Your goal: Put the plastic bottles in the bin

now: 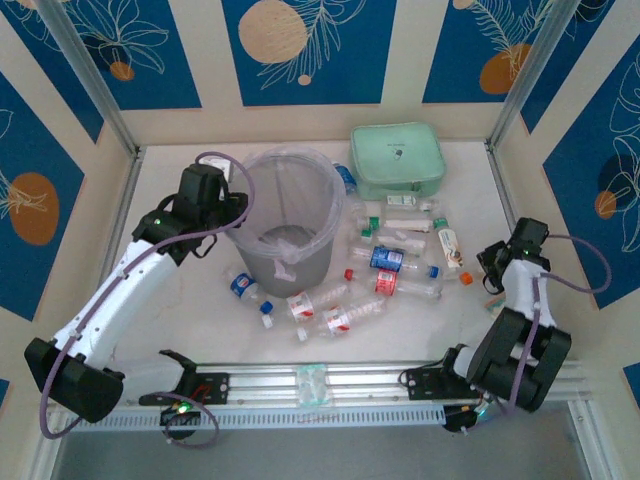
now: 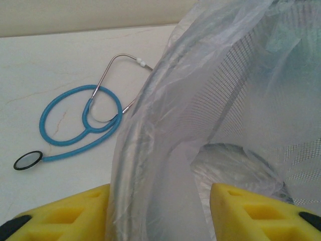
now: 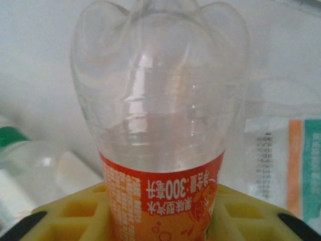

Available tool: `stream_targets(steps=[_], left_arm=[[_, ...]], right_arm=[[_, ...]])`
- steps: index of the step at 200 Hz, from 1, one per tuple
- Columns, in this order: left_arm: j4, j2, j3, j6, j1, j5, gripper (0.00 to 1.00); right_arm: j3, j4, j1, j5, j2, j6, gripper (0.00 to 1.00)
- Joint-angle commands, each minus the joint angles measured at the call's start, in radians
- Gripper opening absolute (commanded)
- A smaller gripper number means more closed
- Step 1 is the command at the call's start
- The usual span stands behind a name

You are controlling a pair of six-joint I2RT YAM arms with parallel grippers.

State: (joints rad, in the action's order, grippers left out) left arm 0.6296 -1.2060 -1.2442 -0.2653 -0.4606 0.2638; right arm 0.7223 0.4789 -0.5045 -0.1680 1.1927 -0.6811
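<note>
The right gripper will next swing up and across the lying bottles, over the bin's opening [image 1: 288, 204], to let go of the bottle inside, and it will lift because the bin's rim is tall.
The bin [image 1: 285, 225] is a tall grey mesh one lined with a clear bag and stands left of centre. My left gripper [image 1: 222, 205] straddles its left rim. In the left wrist view one yellow finger [image 2: 75, 216] sits outside the rim [image 2: 150, 150] and the other inside, both against the bag, so the gripper [image 2: 159, 213] is shut on it. My right gripper [image 1: 489, 270] is at the right side of the table, shut on a clear plastic bottle [image 3: 160, 100] with an orange-red label. Several more plastic bottles [image 1: 385, 258] lie right of the bin and in front of it.
A mint green zip case [image 1: 397, 160] lies at the back, right of the bin. A blue stethoscope [image 2: 80, 118] lies on the table just outside the bin's left side. Walls close in the table on the left, back and right.
</note>
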Motion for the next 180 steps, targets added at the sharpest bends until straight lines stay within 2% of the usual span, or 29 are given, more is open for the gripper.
stream_targets(steps=[1,30,63,92,121,146,180], left_arm=[[-0.018,0.009,0.020,-0.017,-0.013,0.019,0.51],[-0.026,0.015,0.032,-0.016,-0.016,0.014,0.50],[-0.034,0.008,0.032,-0.008,-0.018,0.002,0.50],[-0.052,0.007,0.040,-0.005,-0.018,-0.006,0.48],[-0.066,0.013,0.049,0.000,-0.021,-0.006,0.46],[-0.071,0.019,0.052,0.009,-0.023,-0.006,0.45],[-0.073,0.023,0.052,0.014,-0.026,-0.006,0.45]], right_arm=[[0.055,0.057,0.003,0.081,-0.098,-0.003,0.33],[0.133,0.124,0.065,0.166,-0.194,-0.009,0.30],[0.281,0.184,0.229,0.244,-0.247,-0.025,0.26],[0.423,0.177,0.435,0.254,-0.238,-0.042,0.24],[0.553,0.141,0.683,0.245,-0.184,-0.009,0.23],[0.661,0.114,0.905,0.185,-0.096,0.054,0.23],[0.818,0.117,1.125,0.115,0.079,0.143,0.23]])
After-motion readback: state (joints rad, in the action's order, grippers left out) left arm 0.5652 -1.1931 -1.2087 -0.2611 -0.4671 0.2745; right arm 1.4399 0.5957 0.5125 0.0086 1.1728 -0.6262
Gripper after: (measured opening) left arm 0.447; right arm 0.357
